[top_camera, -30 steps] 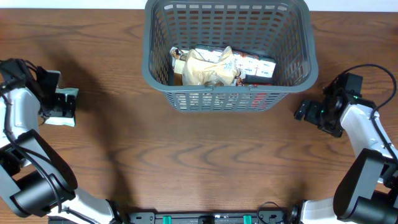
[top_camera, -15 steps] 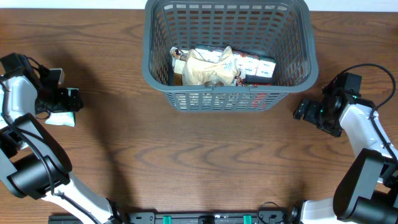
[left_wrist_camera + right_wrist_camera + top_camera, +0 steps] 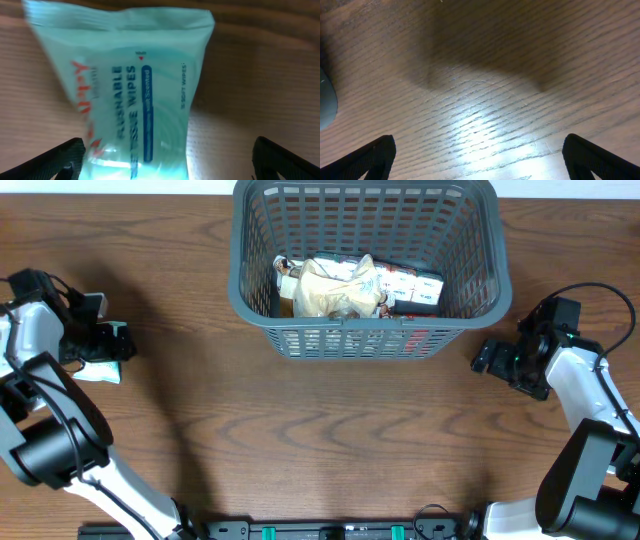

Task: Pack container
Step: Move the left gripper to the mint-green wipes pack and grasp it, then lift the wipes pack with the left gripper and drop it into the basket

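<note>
My left gripper lowers onto the wipes pack (image 3: 125, 90) at its printed middle (image 3: 136, 142) next and closes its fingers across its width, since it lies flat below, between my open fingers.
The container (image 3: 250, 300) is a large dark grey lattice basket at the table's far middle. It holds several snack packets (image 3: 345, 288). A pale green pack of flushable wipes (image 3: 97, 371) lies flat on the table at the far left. My left gripper (image 3: 109, 344) hovers right over it. In the left wrist view the wipes pack (image 3: 125, 90) lies between the wide-open jaws, close to the left finger, and my left gripper (image 3: 167, 165) grips nothing. My right gripper (image 3: 486, 360) is open and empty, low over bare wood to the right of the basket; the right wrist view (image 3: 485, 160) shows only the table between its jaws.
The table is brown wood (image 3: 330, 440). The basket's rounded corner (image 3: 325, 100) shows at the left edge of the right wrist view, near my right gripper. Both arms' cables loop out at the table's side edges.
My left gripper has shifted slightly to the right and come down over the wipes pack. The right arm and the basket have not moved.
</note>
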You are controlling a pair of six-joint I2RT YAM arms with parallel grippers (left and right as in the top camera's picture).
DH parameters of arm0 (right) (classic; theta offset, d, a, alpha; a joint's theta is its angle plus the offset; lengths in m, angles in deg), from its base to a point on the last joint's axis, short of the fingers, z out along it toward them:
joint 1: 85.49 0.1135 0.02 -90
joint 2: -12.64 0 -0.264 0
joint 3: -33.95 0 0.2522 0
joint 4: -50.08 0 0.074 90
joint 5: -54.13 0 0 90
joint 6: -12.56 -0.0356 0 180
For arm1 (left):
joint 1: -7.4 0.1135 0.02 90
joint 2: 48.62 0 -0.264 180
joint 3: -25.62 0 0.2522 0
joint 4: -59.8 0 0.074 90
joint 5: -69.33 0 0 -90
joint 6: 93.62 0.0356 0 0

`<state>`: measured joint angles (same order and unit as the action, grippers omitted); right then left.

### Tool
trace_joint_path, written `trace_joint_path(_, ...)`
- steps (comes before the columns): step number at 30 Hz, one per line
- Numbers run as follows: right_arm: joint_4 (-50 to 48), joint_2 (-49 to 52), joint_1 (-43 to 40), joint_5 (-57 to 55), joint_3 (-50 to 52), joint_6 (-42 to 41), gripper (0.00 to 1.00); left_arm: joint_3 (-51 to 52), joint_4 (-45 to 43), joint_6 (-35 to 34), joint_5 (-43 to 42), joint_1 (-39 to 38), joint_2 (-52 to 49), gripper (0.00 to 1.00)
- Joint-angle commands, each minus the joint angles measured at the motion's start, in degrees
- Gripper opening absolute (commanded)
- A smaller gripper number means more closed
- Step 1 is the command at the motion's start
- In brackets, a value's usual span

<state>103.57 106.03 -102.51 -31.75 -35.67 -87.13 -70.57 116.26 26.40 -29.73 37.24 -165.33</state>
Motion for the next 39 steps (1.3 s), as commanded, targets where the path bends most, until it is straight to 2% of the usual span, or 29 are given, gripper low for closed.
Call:
trace_joint_path(1, 0.15, 0.13, 0.98, 0.26, -0.07, -1.01, 0.99, -1.07, -0.74, 0.63, -0.61, -0.02, -1.55, 0.99)
trace_joint_path(11, 0.13, 0.13, 0.98, 0.26, -0.07, -1.46, 0.99, -1.07, -2.25, 0.81, -0.59, -0.02, -3.48, 0.98)
trace_joint_path(13, 0.13, 0.13, 0.98, 0.26, -0.07, -1.44, 0.99, -1.07, -2.58, 0.79, -0.59, -0.02, -3.48, 0.85)
trace_joint_path(17, 0.13, 0.13, 0.98, 0.24, -0.07, -1.42, 0.99, -1.07, -2.95, 0.76, -0.61, -0.02, -3.48, 0.67)
trace_joint_path(18, 0.15, 0.13, 0.98, 0.26, -0.07, -1.42, 0.99, -1.07, -2.91, 0.76, -0.59, -0.02, -3.48, 0.59)
trace_joint_path(22, 0.13, 0.13, 0.98, 0.24, -0.07, -1.4, 0.99, -1.07, -2.64, 0.72, -0.59, -0.02, -3.45, 0.45)
trace_joint_path(29, 0.09, 0.13, 0.98, 0.22, -0.07, -1.18, 0.99, -1.07, -2.45, -6.69, -0.61, -0.11, -3.39, 0.31)
trace_joint_path(30, 0.07, 0.13, 0.98, 0.2, -0.07, -0.92, 0.99, -1.07, -2.25, -7.96, -0.63, -0.15, -3.23, 0.25)
trace_joint_path(32, -0.07, 0.13, 0.96, 0.22, -0.07, -0.74, 0.99, -1.07, -1.33, -9.22, -0.63, -0.42, -2.54, 0.19)
trace_joint_path(39, -0.39, 0.13, 0.98, 0.22, -0.07, -0.52, 0.99, -1.07, -0.15, -9.18, -0.63, -3.32, 3.78, 0.19)
